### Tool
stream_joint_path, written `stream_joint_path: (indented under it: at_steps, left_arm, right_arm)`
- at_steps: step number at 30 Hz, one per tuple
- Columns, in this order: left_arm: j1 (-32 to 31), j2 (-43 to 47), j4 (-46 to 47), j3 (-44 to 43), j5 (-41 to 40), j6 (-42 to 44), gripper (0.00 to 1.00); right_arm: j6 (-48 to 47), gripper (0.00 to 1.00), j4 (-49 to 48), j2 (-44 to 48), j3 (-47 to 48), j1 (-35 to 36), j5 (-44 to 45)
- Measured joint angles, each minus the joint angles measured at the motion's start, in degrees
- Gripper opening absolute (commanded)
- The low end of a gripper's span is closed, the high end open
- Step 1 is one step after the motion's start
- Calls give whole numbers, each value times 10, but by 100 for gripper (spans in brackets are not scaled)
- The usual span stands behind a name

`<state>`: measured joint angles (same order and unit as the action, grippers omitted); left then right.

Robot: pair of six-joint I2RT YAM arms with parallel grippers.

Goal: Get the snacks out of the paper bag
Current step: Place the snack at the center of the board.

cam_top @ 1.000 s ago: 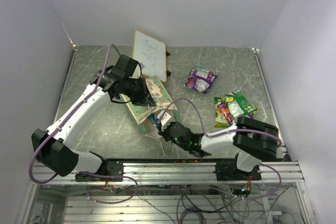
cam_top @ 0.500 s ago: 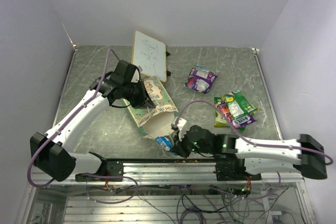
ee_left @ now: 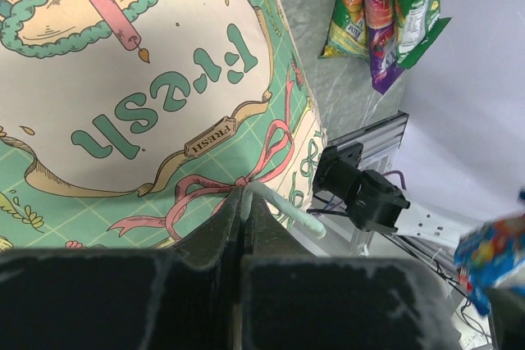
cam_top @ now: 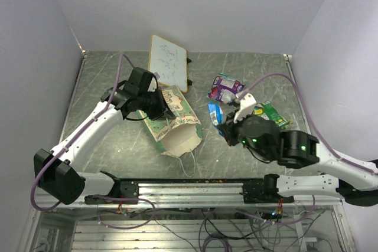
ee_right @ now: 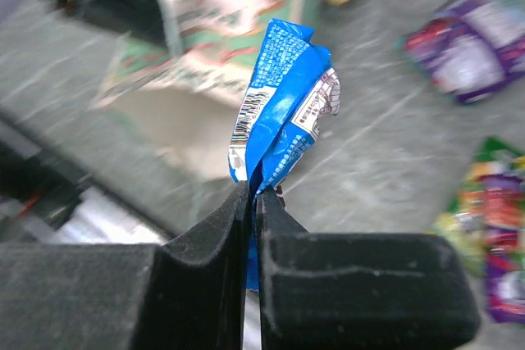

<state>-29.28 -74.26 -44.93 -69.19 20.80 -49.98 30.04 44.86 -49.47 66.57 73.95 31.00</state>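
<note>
Next, my right gripper goes to the right in the top view, then lowers the blue packet onto the green-pink pile already out of the bag (cam_top: 177,123).
The paper bag (cam_top: 177,123) lies on its side in the middle of the table, open mouth toward the near edge. Its printed side fills the upper left part of the left wrist view (ee_left: 156,79). My left gripper (cam_top: 165,109) (ee_left: 245,202) is shut on the bag's mint string handle (ee_left: 283,206). My right gripper (cam_top: 223,123) (ee_right: 254,194) is shut on a crumpled blue snack packet (cam_top: 215,112) (ee_right: 283,108), held up off the table to the right of the bag. A purple packet (cam_top: 225,88) (ee_right: 467,47) and a green-pink pile of snacks (cam_top: 267,117) (ee_left: 390,14) lie further right.
A white wood-framed board (cam_top: 168,62) lies behind the bag. The bag's other string handle (cam_top: 188,166) trails toward the metal rail (cam_top: 195,188) at the near edge. The right arm (cam_top: 289,146) covers part of the snack pile. Grey walls close both sides.
My right gripper has pulled the blue packet out of the bag's mouth, lifted it, and swung right and away from the near edge. The left gripper has stayed on the handle.
</note>
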Motion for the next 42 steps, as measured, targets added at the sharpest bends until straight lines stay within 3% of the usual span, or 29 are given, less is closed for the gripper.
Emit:
stream_joint_path:
  at_steps: [4, 8, 14, 20, 25, 33, 35, 39, 42]
  left_arm:
    - [0, -1, 12, 0, 0, -6, 7]
    - [0, -7, 24, 0, 0, -15, 7]
    - [0, -12, 31, 0, 0, -18, 7]
    - [0, -12, 44, 17, 0, -25, 7]
    - [0, -16, 45, 21, 1, -25, 7]
    - [0, -42, 44, 2, 5, -16, 7]
    - [0, -45, 44, 1, 8, -13, 7]
    - [0, -47, 44, -2, 14, -7, 7]
    - [0, -47, 43, -2, 15, -2, 7]
  right_arm:
    - [-92, 0, -50, -79, 9, -59, 93]
    - [-139, 0, -96, -172, 29, -239, 64]
    - [-32, 0, -48, -307, 79, -429, 57]
    - [83, 0, 6, -283, 5, -565, 42]
    - [129, 0, 19, -228, -38, -614, 38]
    - [166, 0, -3, -231, -110, -625, 33]
    - [172, 5, -8, -235, -123, -625, 30]
    - [188, 39, -9, -233, -132, -625, 28]
    - [195, 59, -5, -218, -140, -625, 17]
